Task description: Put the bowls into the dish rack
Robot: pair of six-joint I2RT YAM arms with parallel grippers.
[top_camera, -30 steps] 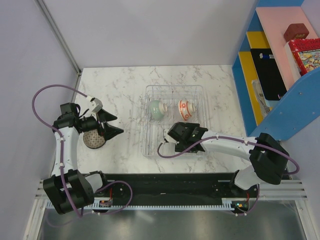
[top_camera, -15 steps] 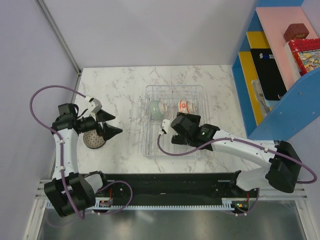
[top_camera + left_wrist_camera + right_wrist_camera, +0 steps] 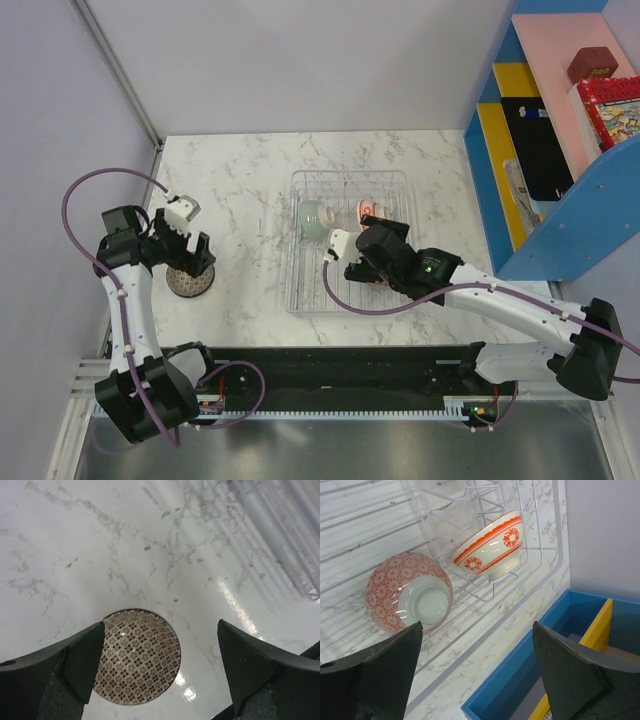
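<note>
The brown bowl's side rim is to the left of my left gripper in the top view, and my left gripper will go down there next with its fingers on both sides of the rim.
A brown lattice-patterned bowl (image 3: 137, 656) sits upright on the marble table at the left (image 3: 188, 283). My left gripper (image 3: 161, 624) hangs open above it (image 3: 186, 256), with the bowl between the jaws and nearer the left finger. The wire dish rack (image 3: 300, 290) holds a pale green bowl (image 3: 315, 220) and an orange-and-white bowl (image 3: 372, 208) (image 3: 492, 545). A red-patterned bowl (image 3: 410, 592) lies on its side in the rack. My right gripper (image 3: 378, 262) (image 3: 477, 625) is open and empty over the rack's right part.
A blue shelf unit (image 3: 500, 170) (image 3: 545, 680) with yellow and pink panels and boxes stands close to the rack's right side. Grey walls close off the left and back. A black rail (image 3: 340, 370) runs along the near edge.
My left gripper has turned and swung over the brown bowl, jaws still open. My right gripper has risen over the rack.
</note>
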